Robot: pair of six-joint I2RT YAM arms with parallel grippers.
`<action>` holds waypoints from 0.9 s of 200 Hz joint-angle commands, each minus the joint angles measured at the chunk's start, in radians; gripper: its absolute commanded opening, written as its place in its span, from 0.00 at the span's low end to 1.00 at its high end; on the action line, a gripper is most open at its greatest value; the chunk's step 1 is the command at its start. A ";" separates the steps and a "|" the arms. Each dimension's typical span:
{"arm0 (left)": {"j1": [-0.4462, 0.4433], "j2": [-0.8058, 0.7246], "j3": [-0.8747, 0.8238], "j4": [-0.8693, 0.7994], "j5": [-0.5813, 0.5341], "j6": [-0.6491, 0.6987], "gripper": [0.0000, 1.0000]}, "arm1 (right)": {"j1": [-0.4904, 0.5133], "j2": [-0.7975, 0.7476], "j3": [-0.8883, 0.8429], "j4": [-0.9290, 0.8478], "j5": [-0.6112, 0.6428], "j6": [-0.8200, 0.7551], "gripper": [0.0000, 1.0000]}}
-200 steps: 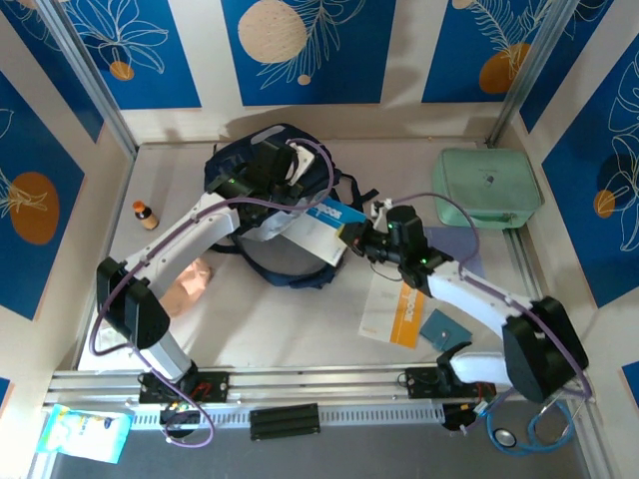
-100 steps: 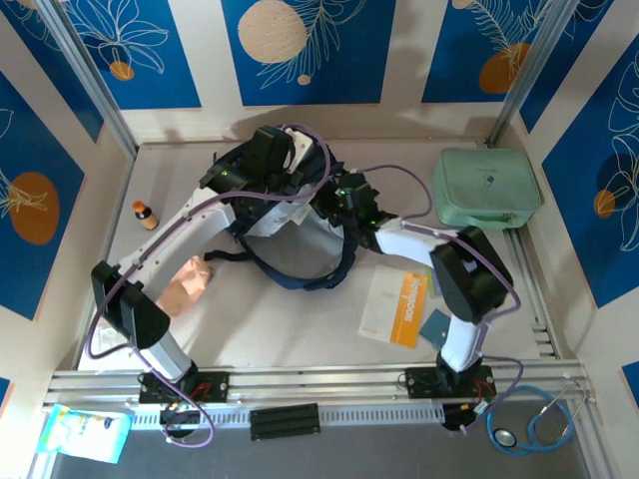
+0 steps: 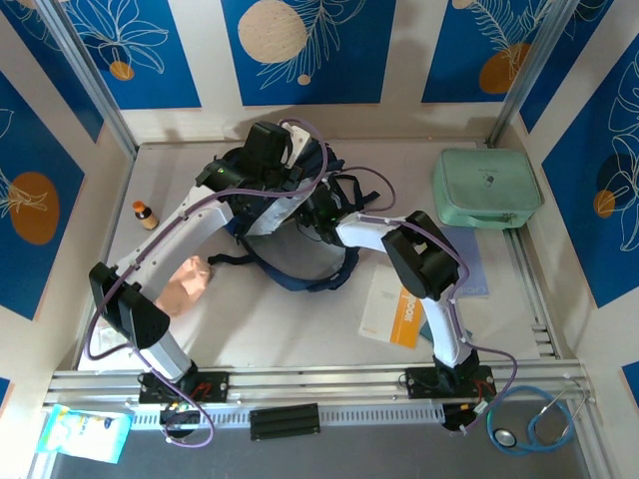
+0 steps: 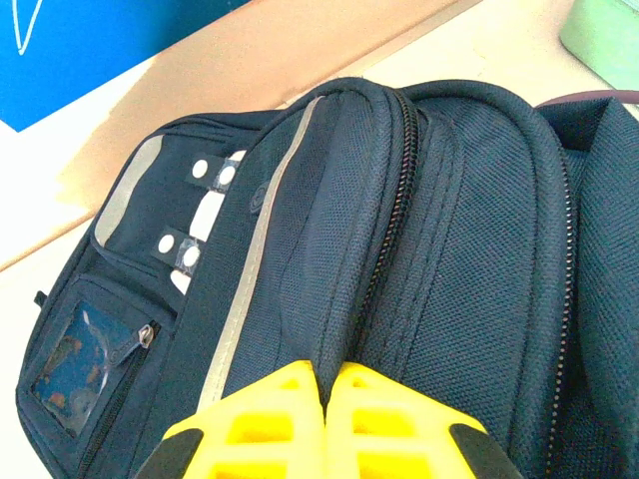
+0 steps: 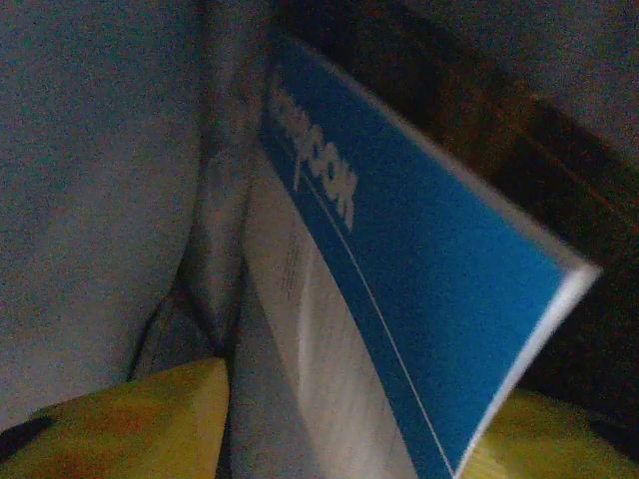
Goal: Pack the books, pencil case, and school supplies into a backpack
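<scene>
My left gripper will move back and down over the backpack's opening [image 3: 298,251] next and let go of the fold of fabric there, because that opening is below it, toward my base.
The navy backpack [image 3: 292,261] lies at the middle back of the table with its mouth held open. My left gripper [image 3: 285,180] is shut on a fold of its fabric beside the zipper; in the left wrist view the yellow fingertips [image 4: 290,399] pinch that dark seam of the backpack [image 4: 469,230]. My right gripper [image 3: 319,212] reaches into the opening. In the right wrist view its jaws stand apart, gripper [image 5: 349,439], and the white book with the blue band [image 5: 399,299] leans between them against the grey lining [image 5: 90,200]. The orange-band book [image 3: 396,307] lies on the table.
A mint-green case [image 3: 486,188] sits at the back right. A small orange-capped bottle [image 3: 146,214] stands at the left, and a peach crumpled item [image 3: 188,282] lies near the left arm. A pale blue-grey flat item [image 3: 471,267] lies right of the right arm.
My right arm has swung left and carried the blue-band book from beside the backpack into its mouth, and its jaws have parted. The left gripper keeps its hold on the fabric.
</scene>
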 commanded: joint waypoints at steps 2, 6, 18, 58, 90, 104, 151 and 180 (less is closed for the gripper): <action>0.023 -0.021 0.061 0.102 0.010 -0.031 0.00 | 0.009 -0.115 -0.112 0.037 0.034 0.001 0.67; 0.025 -0.019 0.059 0.103 0.012 -0.032 0.00 | 0.009 -0.136 -0.134 0.045 0.030 0.004 0.67; 0.034 -0.012 0.049 0.112 0.011 -0.035 0.00 | 0.011 -0.197 -0.200 0.064 0.011 0.016 0.68; 0.069 -0.008 -0.019 0.138 0.003 -0.041 0.00 | 0.027 -0.407 -0.434 0.105 -0.047 0.027 0.67; 0.099 -0.071 -0.199 0.189 -0.003 -0.015 0.00 | 0.028 -0.623 -0.633 0.019 -0.012 -0.049 0.67; 0.103 -0.111 -0.304 0.209 0.036 0.017 0.00 | 0.019 -0.736 -0.690 -0.133 0.043 -0.085 0.68; 0.097 -0.201 -0.579 0.242 0.304 -0.032 0.30 | -0.091 -0.963 -0.746 -0.680 0.112 -0.159 0.72; 0.054 -0.195 -0.627 0.287 0.346 -0.196 0.68 | -0.207 -0.976 -0.765 -0.777 -0.023 -0.174 0.72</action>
